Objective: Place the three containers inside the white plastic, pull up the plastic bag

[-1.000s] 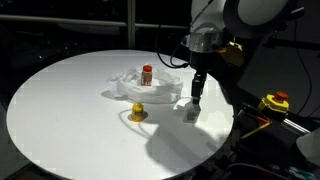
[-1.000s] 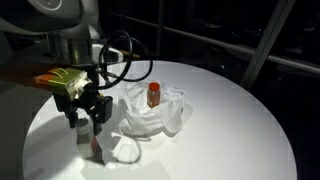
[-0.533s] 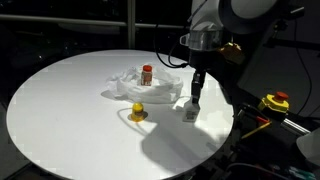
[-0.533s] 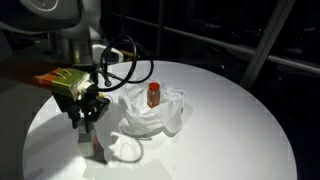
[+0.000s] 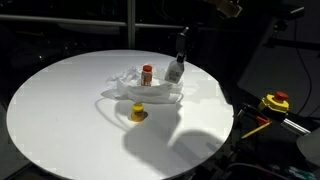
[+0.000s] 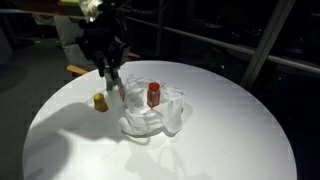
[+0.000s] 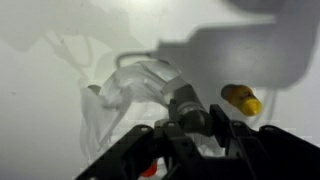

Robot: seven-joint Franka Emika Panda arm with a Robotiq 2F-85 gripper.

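The grey container still hangs over the bag's edge. I should move my gripper outward next, lower the container into the bag point(image 5: 152, 92) beside the orange-capped container and let it go.
The white plastic bag point(image 5: 152, 92) lies open on the round white table point(image 5: 60, 110); it also shows in the other exterior view point(image 6: 160, 115) and in the wrist view point(image 7: 125, 90). An orange-capped container point(image 5: 147, 74) stands inside it point(image 6: 153, 94). A small yellow container point(image 5: 137, 111) lies on the table beside the bag point(image 6: 100, 101) point(image 7: 243, 98). My gripper point(image 5: 181, 50) point(image 6: 109, 70) point(image 7: 190, 120) is shut on a white container point(image 5: 175, 70) point(image 6: 117, 86) point(image 7: 185, 103) with a label, held in the air over the bag's edge.
A yellow and red device point(image 5: 275, 102) sits off the table's edge. A dark window frame point(image 6: 262, 45) stands behind the table. The table edge curves close to the bag on the arm's side.
My gripper has lifted the white container off the table and carried it up and across to above the bag's edge. The other two containers have not moved.
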